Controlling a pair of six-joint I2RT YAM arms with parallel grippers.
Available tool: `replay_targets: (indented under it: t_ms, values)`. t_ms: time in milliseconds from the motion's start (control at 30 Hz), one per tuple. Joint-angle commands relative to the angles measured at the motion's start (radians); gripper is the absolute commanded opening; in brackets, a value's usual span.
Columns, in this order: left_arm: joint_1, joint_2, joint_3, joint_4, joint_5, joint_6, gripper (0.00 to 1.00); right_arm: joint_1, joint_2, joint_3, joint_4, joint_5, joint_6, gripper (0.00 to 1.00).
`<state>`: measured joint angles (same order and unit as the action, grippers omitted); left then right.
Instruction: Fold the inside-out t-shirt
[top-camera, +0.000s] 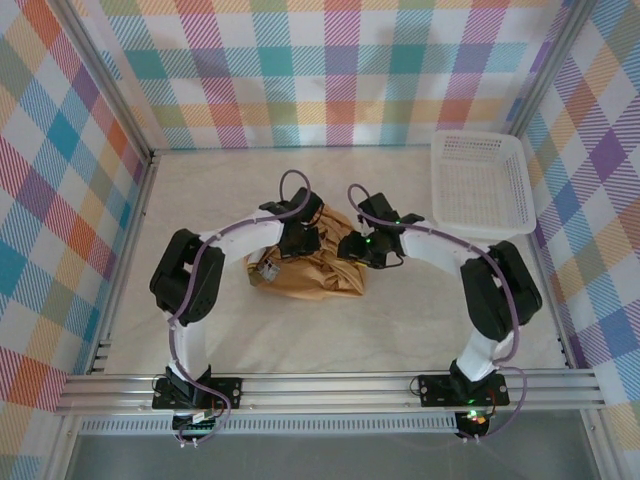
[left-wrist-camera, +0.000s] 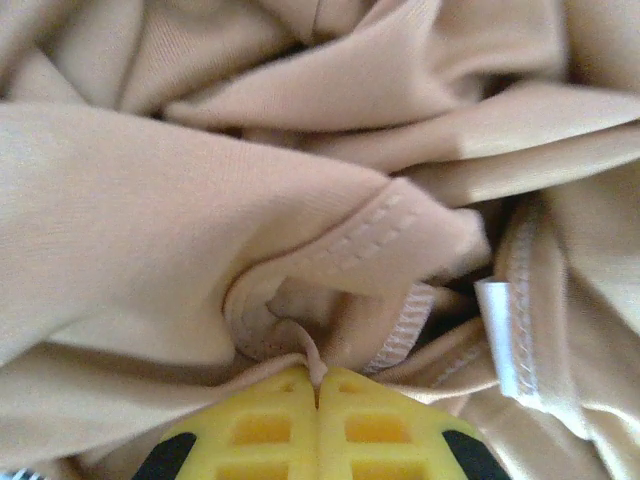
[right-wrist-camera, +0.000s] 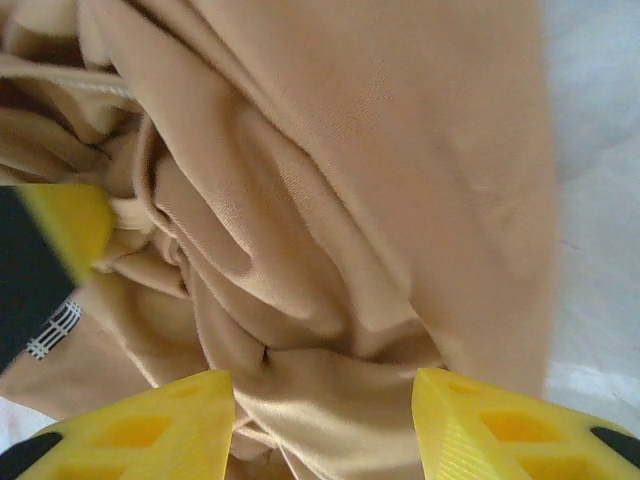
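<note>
I next need to lift my left gripper high off the crumpled heap with its fingers still closed, tugging at the t-shirt (left-wrist-camera: 312, 352), since they pinch a narrow fold of it.
The inside-out t-shirt (top-camera: 318, 272) lies crumpled in a tan heap at the middle of the table, between both arms. My left gripper (top-camera: 296, 240) presses into the heap's upper left. In the left wrist view its yellow fingers (left-wrist-camera: 285, 420) are closed together, and the left gripper (left-wrist-camera: 322, 380) pinches a thin ridge of fabric. A small white label (left-wrist-camera: 497, 338) shows to the right beside a stitched hem. My right gripper (top-camera: 356, 248) sits on the heap's right side. The right gripper (right-wrist-camera: 322, 405) stands open, its fingertips (right-wrist-camera: 190, 415) wide apart over a bunched fold.
A white mesh basket (top-camera: 480, 185) stands at the back right corner. Pale table surface (top-camera: 440, 320) lies bare in front of and beside the shirt. Plaid walls and metal rails enclose the table. The other arm's yellow finger (right-wrist-camera: 60, 225) intrudes at the left of the right wrist view.
</note>
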<state>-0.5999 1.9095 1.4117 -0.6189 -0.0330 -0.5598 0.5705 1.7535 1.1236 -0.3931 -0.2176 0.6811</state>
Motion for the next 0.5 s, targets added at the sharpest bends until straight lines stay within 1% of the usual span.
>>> replay_targets:
  t_ms: [0,33,67,167,200,267,333,400,467]
  values:
    - [-0.003,-0.102,0.111,-0.102,-0.047,0.025,0.0,0.009,0.098,0.034,0.049,-0.093,0.041,0.49]
    - [-0.003,-0.111,0.143,-0.123,-0.05,0.033,0.0,0.01,0.121,0.041,0.056,-0.099,0.048,0.47]
    - [-0.002,-0.126,0.185,-0.149,-0.054,0.043,0.0,0.008,0.141,0.048,0.061,-0.098,0.055,0.39]
    - [0.007,-0.163,0.321,-0.227,-0.071,0.084,0.0,-0.01,0.143,0.064,0.052,-0.074,0.059,0.04]
    - [0.015,-0.176,0.37,-0.254,-0.071,0.101,0.0,-0.024,0.125,0.068,0.039,-0.055,0.052,0.0]
    - [0.044,-0.206,0.447,-0.3,-0.077,0.129,0.0,-0.059,0.078,0.072,0.002,-0.015,0.034,0.0]
    - [0.094,-0.246,0.484,-0.33,-0.082,0.149,0.0,-0.113,0.019,0.062,-0.03,0.006,0.014,0.0]
    - [0.17,-0.305,0.469,-0.334,-0.084,0.155,0.0,-0.181,-0.047,0.039,-0.06,0.013,-0.005,0.0]
    - [0.254,-0.366,0.415,-0.318,-0.057,0.148,0.0,-0.247,-0.103,0.013,-0.084,0.022,-0.023,0.0]
